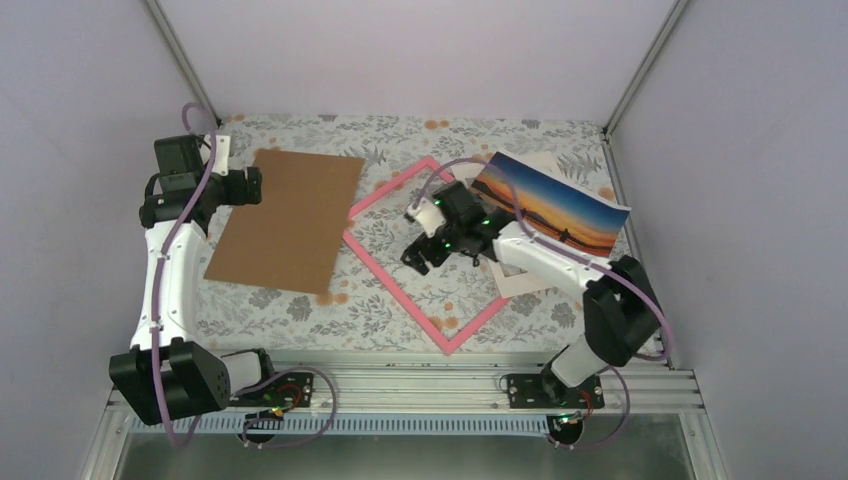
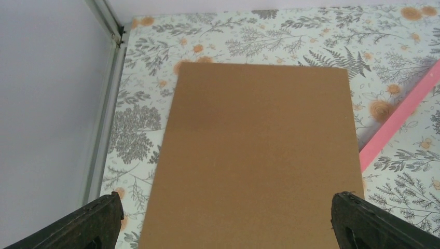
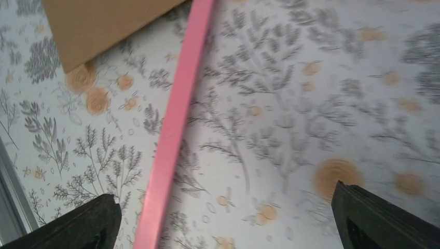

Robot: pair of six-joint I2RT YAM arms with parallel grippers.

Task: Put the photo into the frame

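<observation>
Next I will lower my right gripper across to the pink bar (image 1: 378,271) (image 3: 165,150) by the cardboard's near corner, since it lies below and to the gripper's left in the top view.
The pink frame (image 1: 380,255) lies flat as a diamond in the middle of the table, with only tablecloth inside it. One of its bars also shows in the right wrist view (image 3: 174,129). The sunset photo (image 1: 545,203) lies at the back right, partly over the white mat board (image 1: 520,283) and partly hidden by the right arm. My right gripper (image 1: 425,255) is open and empty, low over the inside of the frame near its left bar. My left gripper (image 1: 255,187) is open and empty over the left edge of the brown cardboard sheet (image 1: 287,217).
The cardboard sheet (image 2: 259,155) fills about a third of the left wrist view; its near corner shows in the right wrist view (image 3: 98,23). White walls and metal posts close in the table on three sides. A metal rail (image 1: 400,385) runs along the near edge.
</observation>
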